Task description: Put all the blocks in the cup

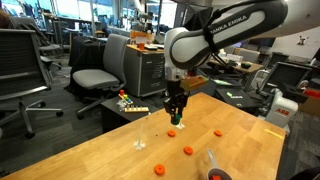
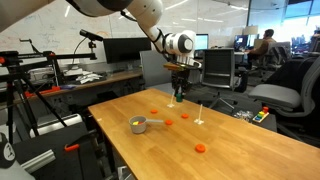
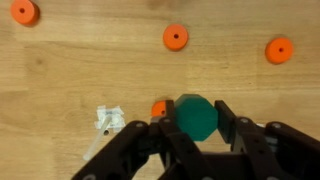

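Note:
My gripper moves across the table over the grey cup's opening next, past the orange pieces, to release the green block inside.
My gripper is shut on a green octagonal block and holds it well above the wooden table; the gripper also shows in both exterior views. Flat orange round pieces with centre holes lie on the table. One more is half hidden behind my left finger. The grey cup with a handle stands apart from the gripper, near the table's edge, and also shows at the bottom of an exterior view.
A small white thing lies on the table left of my fingers. Office chairs and desks stand beyond the table. A controller box sits near the far table corner.

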Robot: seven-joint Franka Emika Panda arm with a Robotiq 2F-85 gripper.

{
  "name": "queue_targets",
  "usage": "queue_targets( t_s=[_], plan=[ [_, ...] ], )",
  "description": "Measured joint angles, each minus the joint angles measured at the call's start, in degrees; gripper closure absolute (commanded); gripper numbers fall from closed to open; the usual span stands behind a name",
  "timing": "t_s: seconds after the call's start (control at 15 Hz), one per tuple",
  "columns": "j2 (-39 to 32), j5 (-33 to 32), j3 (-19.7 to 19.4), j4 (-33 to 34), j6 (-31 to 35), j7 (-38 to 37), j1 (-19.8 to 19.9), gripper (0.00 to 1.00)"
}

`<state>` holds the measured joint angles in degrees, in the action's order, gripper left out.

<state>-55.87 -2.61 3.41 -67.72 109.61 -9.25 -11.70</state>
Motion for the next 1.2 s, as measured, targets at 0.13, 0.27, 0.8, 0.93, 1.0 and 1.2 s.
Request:
queue_targets(
  t_s=[0.13,0.27,0.8,0.93,1.0,1.2],
  plan=[
    [4.0,0.0,0.1,-4.9,0.0,1.1,-0.2,0.82],
    [7.5,0.0,0.3,-10.0,0.0,1.8,-0.5,0.82],
    [17.8,0.0,3.4,-32.0,1.7,4.8,-1.3,0.82],
    [20.3,0.0,4.3,-37.9,3.0,5.2,-1.4,0.82],
    [21.7,0.0,4.8,-40.9,3.8,5.4,-1.4,0.82],
    [25.4,0.0,5.7,-49.5,6.2,5.6,-1.5,0.82]
  ],
)
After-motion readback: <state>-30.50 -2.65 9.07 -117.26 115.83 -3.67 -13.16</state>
